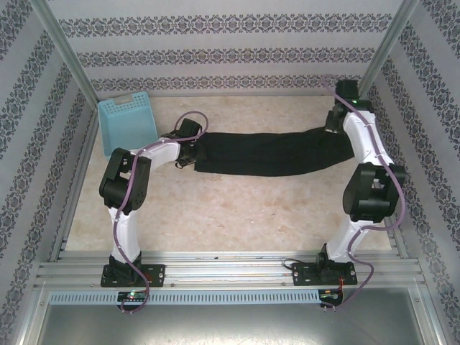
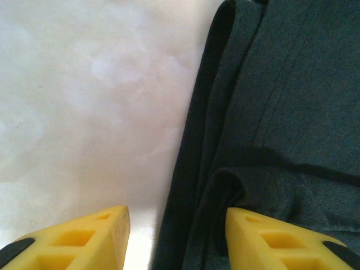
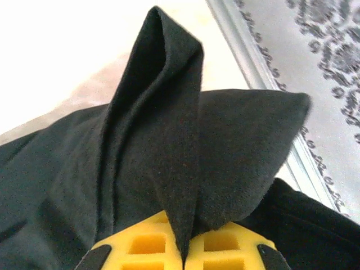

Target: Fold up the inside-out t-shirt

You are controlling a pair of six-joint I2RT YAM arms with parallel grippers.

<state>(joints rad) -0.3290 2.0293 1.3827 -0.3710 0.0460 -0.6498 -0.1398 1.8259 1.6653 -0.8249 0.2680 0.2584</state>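
My right gripper brings its still-raised fold of the t-shirt down and back to release it next, since the t-shirt's end by the wall lies below and back.
The black t-shirt lies stretched as a long folded band across the far part of the table. My left gripper hovers at its left end, open; in the left wrist view the yellow fingers straddle the shirt's folded edge, one over bare table, the other over the cloth. My right gripper is at the shirt's right end, shut on a pinched fold of the black fabric that rises between the yellow fingertips. The neck tag is hidden.
A light blue plastic basket stands at the far left, close to the left arm. Patterned walls enclose the table on three sides, with metal posts at the back corners. Bare marbled tabletop lies in front of the shirt.
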